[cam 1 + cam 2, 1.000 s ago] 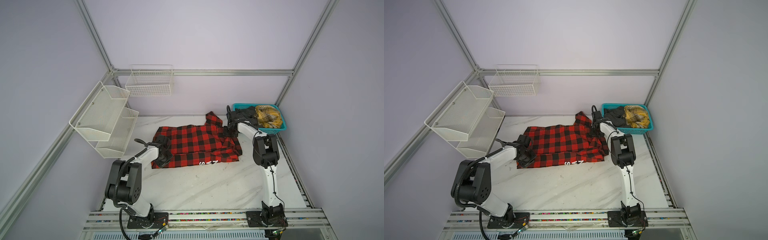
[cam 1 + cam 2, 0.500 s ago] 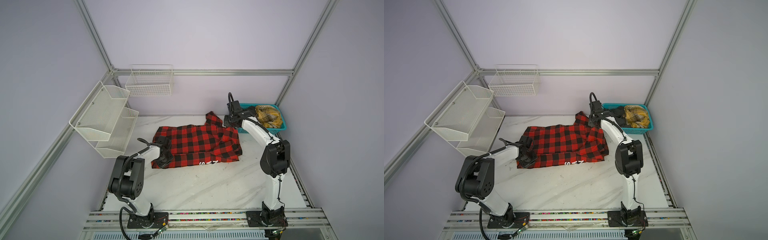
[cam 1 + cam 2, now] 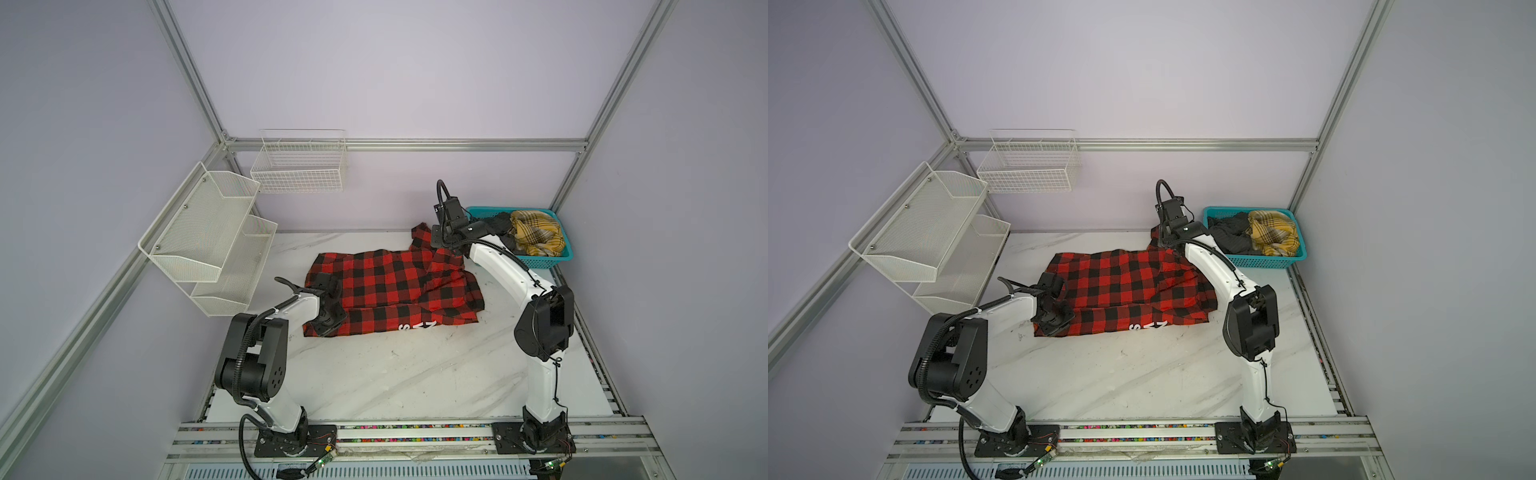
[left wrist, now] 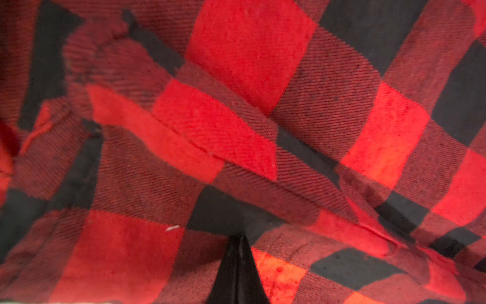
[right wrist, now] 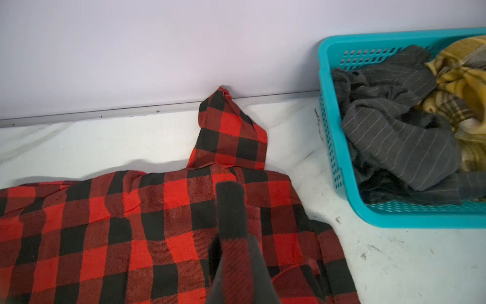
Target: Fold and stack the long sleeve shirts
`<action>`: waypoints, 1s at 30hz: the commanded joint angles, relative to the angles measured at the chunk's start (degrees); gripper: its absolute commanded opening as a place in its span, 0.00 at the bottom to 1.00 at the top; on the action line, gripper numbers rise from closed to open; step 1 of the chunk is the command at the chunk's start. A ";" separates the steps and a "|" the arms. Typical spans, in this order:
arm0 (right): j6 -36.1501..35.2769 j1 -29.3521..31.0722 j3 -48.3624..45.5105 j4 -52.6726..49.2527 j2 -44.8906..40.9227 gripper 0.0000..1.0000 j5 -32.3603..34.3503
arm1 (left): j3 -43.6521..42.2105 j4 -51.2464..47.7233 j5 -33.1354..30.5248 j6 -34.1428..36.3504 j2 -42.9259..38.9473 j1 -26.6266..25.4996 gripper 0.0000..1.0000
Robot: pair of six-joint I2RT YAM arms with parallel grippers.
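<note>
My right gripper draws back toward the shirt's near hem next and releases the cloth piece beside the white letters, since the shirt lies spread there.
The red-and-black check long sleeve shirt (image 3: 395,286) (image 3: 1125,291) lies spread on the table, white letters (image 3: 419,326) at its near hem. One sleeve (image 5: 231,131) points at the back wall. My right gripper (image 3: 446,249) (image 5: 232,237) is shut on a raised strip of this shirt at its far right corner. At the near left corner my left gripper (image 3: 326,328) (image 4: 238,242) lies low, shut, with creased cloth running to its tips. A yellow plaid shirt (image 3: 536,232) (image 5: 460,79) and a dark grey one (image 3: 496,224) (image 5: 389,126) lie crumpled in the basket.
The teal basket (image 3: 540,262) (image 5: 326,105) stands in the back right corner, close to my right arm. White mesh shelves (image 3: 203,232) hang on the left wall and a wire basket (image 3: 299,166) on the back wall. Bare marble table (image 3: 395,374) lies in front of the shirt.
My right arm has straightened up, and its gripper has closed on the shirt's far right corner and risen. The left arm has stayed put.
</note>
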 commanded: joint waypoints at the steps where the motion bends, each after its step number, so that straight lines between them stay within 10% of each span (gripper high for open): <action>1: 2.53 3.08 -2.27 3.07 -1.75 0.00 0.97 | -2.25 0.82 0.73 0.21 0.01 0.16 0.00; 7: 4.32 9.92 -9.19 8.03 -3.71 0.00 2.78 | -0.31 0.34 4.35 -2.00 -6.08 0.16 0.00; 11: 6.07 12.27 -15.04 11.08 -7.46 0.01 2.33 | 2.54 2.81 8.93 -3.09 -9.91 0.16 0.33; 19: 13.39 22.15 -28.82 13.84 -10.21 0.77 -4.90 | 4.72 4.04 12.53 -5.09 -7.06 0.03 0.57; 25: 19.59 20.83 -30.15 6.78 -15.99 0.77 -2.67 | 6.74 5.61 14.95 -8.59 -5.62 -4.26 0.62; 30: 18.96 9.54 -28.61 2.71 -15.69 0.54 -14.25 | 12.59 5.44 16.18 -12.31 -3.07 -7.99 0.65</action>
